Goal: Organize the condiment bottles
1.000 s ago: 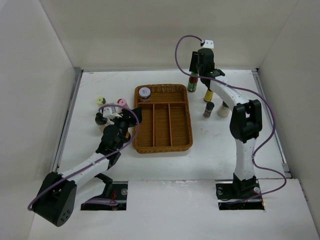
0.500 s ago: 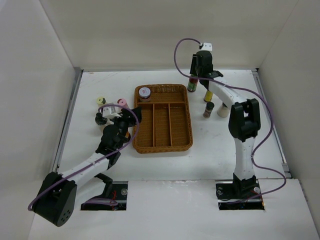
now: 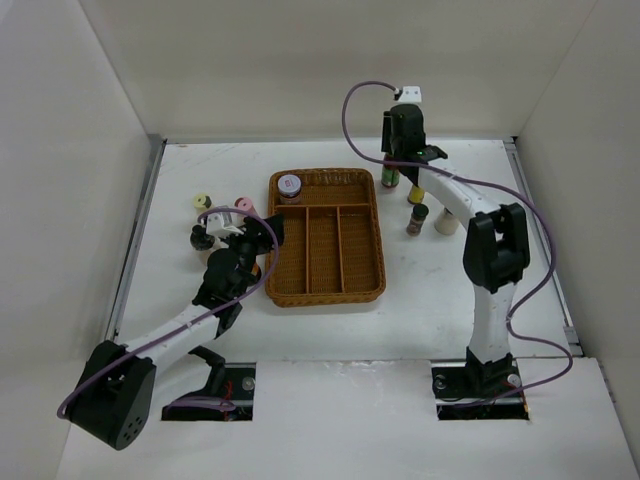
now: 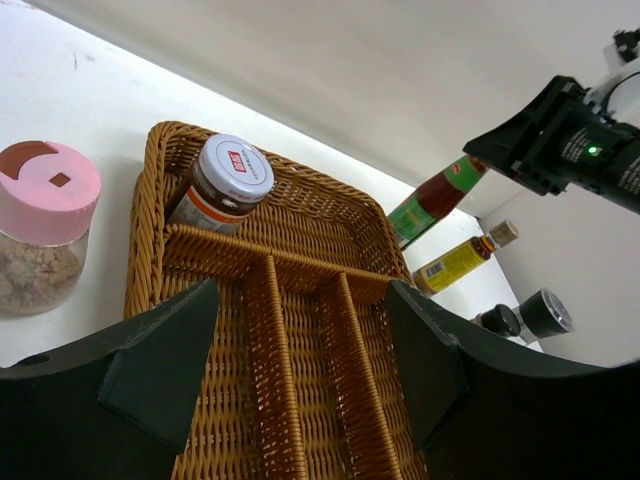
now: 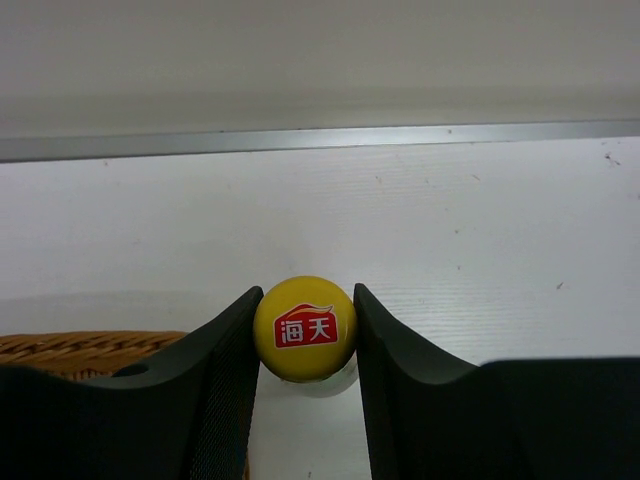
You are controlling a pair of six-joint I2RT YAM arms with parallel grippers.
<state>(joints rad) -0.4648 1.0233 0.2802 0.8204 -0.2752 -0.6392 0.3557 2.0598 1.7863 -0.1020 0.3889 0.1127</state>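
My right gripper lifts the red-and-green bottle over the wicker tray's rim next and lowers it into the tray's far section, since space beside that white-capped jar is empty.
My right gripper (image 3: 404, 143) is shut on the yellow cap (image 5: 305, 328) of a red-and-green bottle (image 3: 390, 177), just past the far right corner of the wicker tray (image 3: 325, 297). In the left wrist view that bottle (image 4: 435, 197) hangs tilted. My left gripper (image 3: 262, 235) is open and empty over the tray's left edge (image 4: 150, 260). A white-capped jar (image 3: 289, 186) stands in the tray's far compartment. Cream-capped (image 3: 202, 201), pink-capped (image 3: 243, 205) and black-capped (image 3: 201, 237) bottles stand left of the tray.
Right of the tray stand a yellow bottle with a tan cap (image 3: 416, 190), a dark bottle (image 3: 416, 220) and a white jar (image 3: 446, 221). The tray's three long compartments hold nothing. White walls close in the table at the back and sides.
My right gripper, still shut on the yellow-capped bottle, has shifted it slightly to the right and nearer. The left arm has not moved.
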